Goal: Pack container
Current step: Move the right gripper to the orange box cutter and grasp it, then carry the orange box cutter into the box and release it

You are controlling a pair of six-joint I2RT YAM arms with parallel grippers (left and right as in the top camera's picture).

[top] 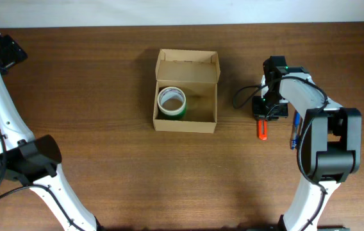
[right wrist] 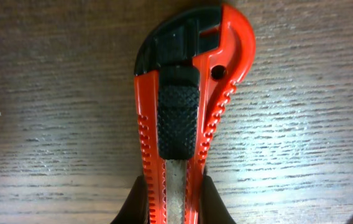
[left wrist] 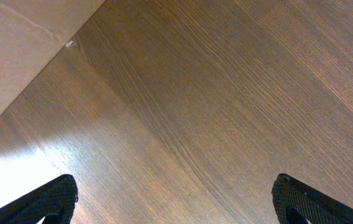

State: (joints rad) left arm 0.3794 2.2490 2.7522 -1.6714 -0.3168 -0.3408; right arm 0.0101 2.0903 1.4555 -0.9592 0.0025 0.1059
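The cutter goes up, turns over the container and comes down inside the container's near side (top: 197,117) next. My right gripper then releases it, as the container's bare bottom shows beside the tape roll.
The container (top: 186,123), a tan cardboard box with its flap lid open at the back, sits at the table's middle. A green tape roll (top: 171,101) lies inside it at the left. My right gripper (top: 263,115) is low on the table right of the box, shut on a red box cutter (top: 261,130). The right wrist view shows its fingers (right wrist: 171,199) clamped on both sides of the cutter's red body (right wrist: 214,93). My left gripper (left wrist: 173,202) is open and empty over bare wood, with a cardboard edge (left wrist: 15,50) at the upper left of its view.
A blue pen (top: 293,130) lies just right of the cutter, beside the right arm. The left arm's base (top: 22,160) stands at the table's left side.
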